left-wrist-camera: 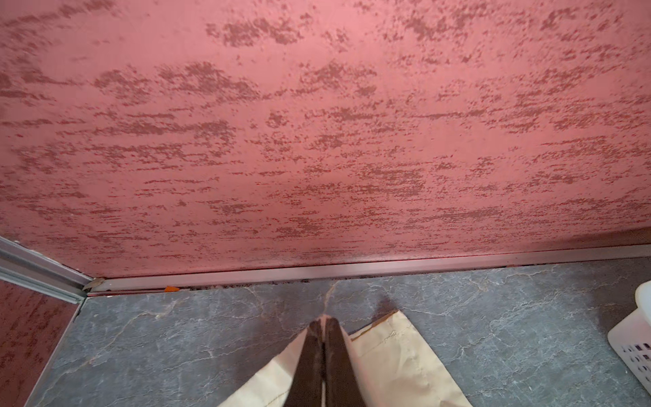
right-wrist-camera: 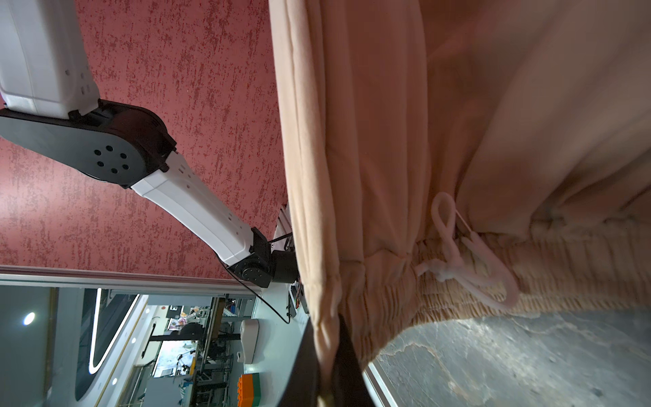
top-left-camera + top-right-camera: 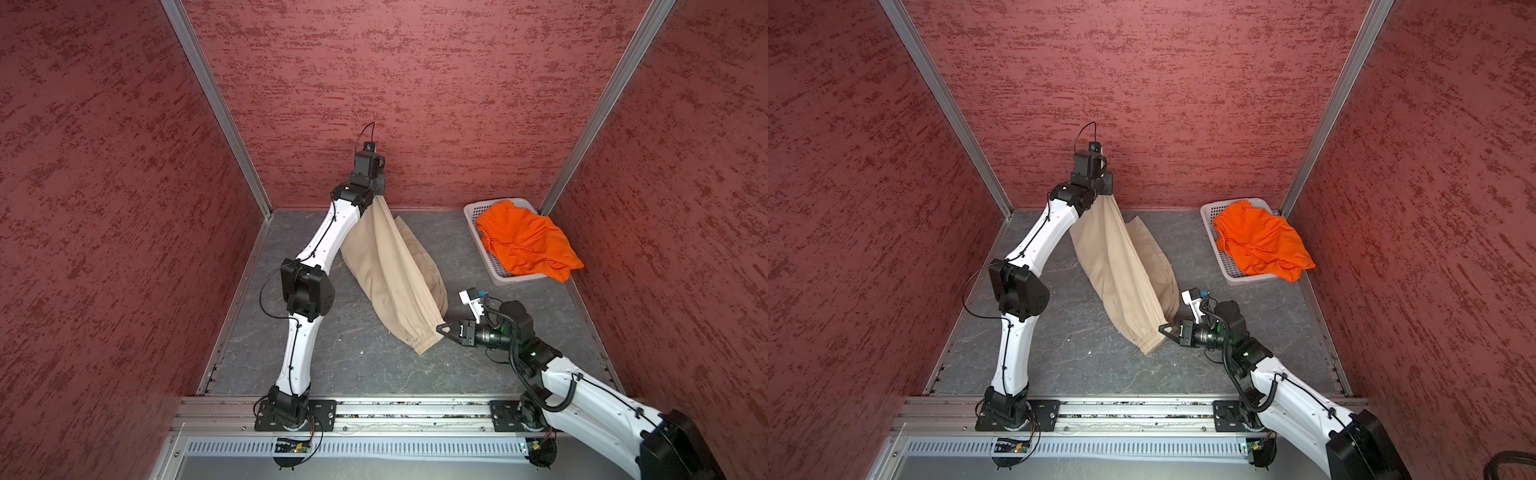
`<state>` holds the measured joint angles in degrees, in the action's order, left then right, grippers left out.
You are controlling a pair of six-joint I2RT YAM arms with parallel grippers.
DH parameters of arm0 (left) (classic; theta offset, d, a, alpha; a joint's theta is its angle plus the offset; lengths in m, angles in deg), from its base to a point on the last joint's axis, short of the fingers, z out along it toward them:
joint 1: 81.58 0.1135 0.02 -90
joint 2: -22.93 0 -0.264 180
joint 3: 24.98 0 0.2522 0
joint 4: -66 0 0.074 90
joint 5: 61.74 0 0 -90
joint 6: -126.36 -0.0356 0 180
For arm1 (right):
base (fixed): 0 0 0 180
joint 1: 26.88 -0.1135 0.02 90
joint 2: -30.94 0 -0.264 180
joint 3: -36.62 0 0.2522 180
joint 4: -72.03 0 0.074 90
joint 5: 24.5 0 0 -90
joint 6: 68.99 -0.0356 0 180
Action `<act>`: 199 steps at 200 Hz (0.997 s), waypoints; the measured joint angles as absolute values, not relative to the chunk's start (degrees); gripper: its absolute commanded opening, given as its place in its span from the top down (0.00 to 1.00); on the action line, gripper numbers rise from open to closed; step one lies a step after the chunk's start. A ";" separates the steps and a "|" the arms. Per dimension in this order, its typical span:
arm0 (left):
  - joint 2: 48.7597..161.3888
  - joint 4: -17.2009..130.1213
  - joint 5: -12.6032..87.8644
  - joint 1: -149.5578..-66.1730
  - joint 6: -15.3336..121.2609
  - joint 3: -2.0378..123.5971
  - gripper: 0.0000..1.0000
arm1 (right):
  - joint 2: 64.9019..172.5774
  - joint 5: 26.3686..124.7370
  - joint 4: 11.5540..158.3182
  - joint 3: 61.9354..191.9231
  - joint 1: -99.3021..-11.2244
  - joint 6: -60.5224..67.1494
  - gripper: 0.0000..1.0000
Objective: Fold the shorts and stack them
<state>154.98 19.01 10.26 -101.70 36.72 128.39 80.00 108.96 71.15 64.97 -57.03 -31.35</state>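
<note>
The shorts' lower folds already rest on the grey tabletop below, so my right gripper needs to lower the gathered waistband end over the edge of those folds and release it.
The beige shorts (image 3: 390,270) (image 3: 1121,270) are stretched slantwise between my two grippers. My left gripper (image 3: 376,195) (image 1: 323,322) is raised near the back wall, shut on a corner of a leg hem. My right gripper (image 3: 440,328) (image 2: 326,327) is low over the table, shut on the end of the gathered waistband (image 3: 428,338). The white drawstring (image 2: 458,260) hangs from the waistband in a loose bow. The shorts' lower folds rest on the grey table. The orange shorts (image 3: 525,241) (image 3: 1260,241) lie crumpled in the basket, spilling over its right rim.
The white perforated basket (image 3: 473,216) (image 3: 1208,212) (image 1: 634,338) stands in the back right corner. Red textured walls close in the grey marbled table (image 3: 340,357) on three sides. A metal rail (image 3: 395,409) carrying both arm bases runs along the front.
</note>
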 measured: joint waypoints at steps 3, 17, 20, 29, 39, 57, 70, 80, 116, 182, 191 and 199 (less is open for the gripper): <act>155.26 19.12 10.26 -101.72 36.72 128.43 1.00 | 80.02 108.96 71.24 64.97 -56.97 -31.35 1.00; 156.75 19.53 10.39 -101.78 36.74 128.52 1.00 | 80.02 108.98 71.66 64.88 -56.62 -31.45 1.00; 156.99 19.68 10.44 -101.80 36.74 128.57 1.00 | 80.02 108.96 71.79 64.86 -56.53 -31.50 1.00; 157.78 19.99 10.63 -101.85 36.74 128.61 1.00 | 80.02 108.98 72.09 64.77 -56.24 -31.54 1.00; 158.56 20.36 10.83 -101.94 36.74 128.61 1.00 | 80.02 108.98 72.38 64.59 -55.85 -31.65 1.00; 159.26 21.17 11.53 -102.11 36.74 128.61 1.00 | 80.08 109.01 72.73 64.18 -55.13 -32.20 1.00; 159.59 22.09 11.92 -102.37 36.72 128.98 1.00 | 80.26 108.98 72.42 63.68 -54.50 -32.94 1.00; 160.01 22.70 12.14 -102.70 36.70 129.48 1.00 | 80.43 109.01 71.98 63.13 -54.06 -33.68 1.00; 162.28 24.23 12.71 -103.99 36.22 130.75 1.00 | 81.92 109.33 68.77 60.24 -52.59 -37.99 1.00; 167.85 26.61 12.58 -104.21 34.40 131.65 1.00 | 94.07 111.21 60.14 59.52 -51.20 -43.74 1.00; 168.77 26.66 12.49 -104.25 34.14 132.11 1.00 | 96.35 111.52 58.83 59.52 -50.98 -44.31 1.00; 169.49 26.81 12.34 -104.32 33.99 132.52 1.00 | 97.98 111.65 57.93 59.52 -50.72 -44.66 1.00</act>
